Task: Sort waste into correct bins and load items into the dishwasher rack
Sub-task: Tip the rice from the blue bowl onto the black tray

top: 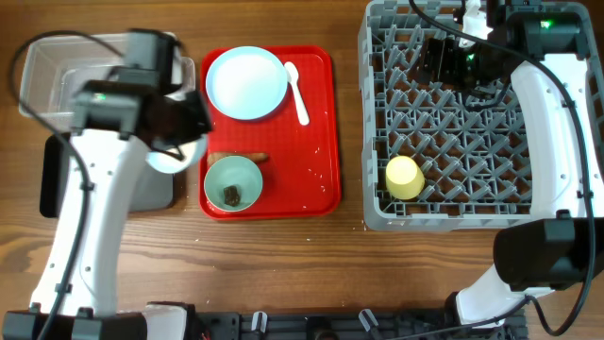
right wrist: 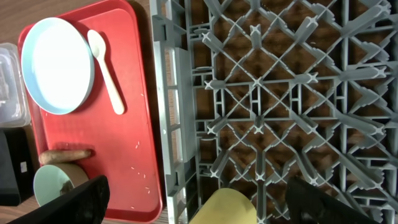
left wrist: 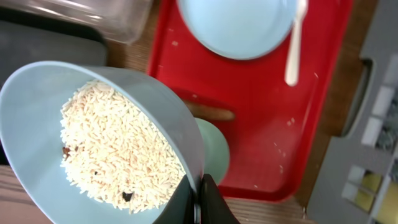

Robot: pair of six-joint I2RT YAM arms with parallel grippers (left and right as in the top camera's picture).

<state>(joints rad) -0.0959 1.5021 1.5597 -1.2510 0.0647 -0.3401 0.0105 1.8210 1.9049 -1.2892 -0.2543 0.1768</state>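
My left gripper needs to tip the blue bowl over the black tray next, to empty the rice. It should then move right in the overhead view to the red tray's open near corner [top: 298, 171] [left wrist: 270, 146], lower the empty bowl and release it.
My left gripper [left wrist: 200, 198] is shut on the rim of a pale blue bowl [left wrist: 37, 112] that is tilted and full of white rice [left wrist: 115, 149]. In the overhead view it [top: 184, 132] hangs over the black tray [top: 57, 184], beside the clear tub [top: 52, 71]. The plate [top: 245, 83], white spoon [top: 297, 93], sausage stick [top: 238, 157] and a mint bowl [top: 233, 183] holding a dark lump lie on the red tray [top: 316, 142]. My right gripper [right wrist: 199, 202] is open above the grey rack [top: 462, 123], beyond the yellow cup [right wrist: 227, 208]. No wrapper or tissue shows.
Loose rice grains [right wrist: 144, 180] are scattered on the red tray near its right rim. The rack's upright pegs [right wrist: 280, 93] fill the right side. Bare wooden table [top: 349, 113] separates the tray and the rack.
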